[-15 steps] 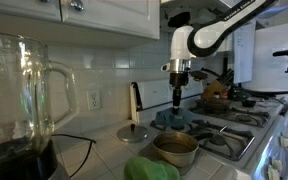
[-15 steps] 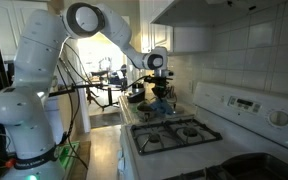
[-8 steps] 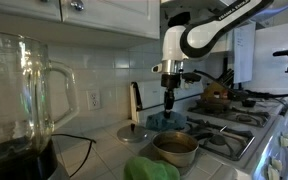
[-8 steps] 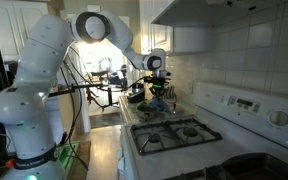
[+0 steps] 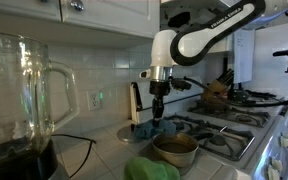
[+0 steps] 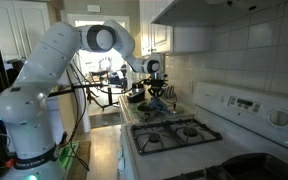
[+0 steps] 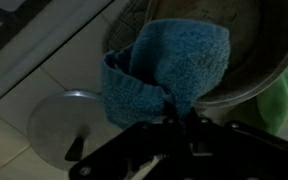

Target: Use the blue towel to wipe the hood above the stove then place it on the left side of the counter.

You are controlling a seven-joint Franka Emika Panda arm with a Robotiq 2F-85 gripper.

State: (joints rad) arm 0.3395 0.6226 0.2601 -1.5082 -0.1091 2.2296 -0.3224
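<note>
The bare tiles lie between my gripper and the blender jar. My gripper will next move away from the pot [image 5: 174, 148] toward the blender jar and release the towel over those tiles.
My gripper [image 5: 159, 103] is shut on the blue towel [image 5: 151, 129], which hangs from the fingers just above the white tiled counter [image 5: 102, 152], beside the steel pot [image 5: 174, 148]. In the wrist view the gripper [image 7: 170, 113] pinches the towel [image 7: 169, 68] at its lower edge, and the cloth covers part of the pot rim [image 7: 254, 50]. In an exterior view the arm reaches to the far end of the stove [image 6: 179, 135], where the gripper [image 6: 154, 90] hangs. The hood [image 6: 196, 12] juts out at the top right, well above the gripper.
A round metal lid [image 5: 134, 132] lies on the tiles under the towel. A bright green rounded object [image 5: 149, 170] sits in front of the pot. A glass blender jar [image 5: 19, 90] fills the near left. A knife block [image 5: 219, 92] stands beyond the black grates [image 5: 224, 128].
The gripper has carried the towel sideways off the stove grates and toward the counter, past the pot and over the lid. It stayed shut on the cloth throughout.
</note>
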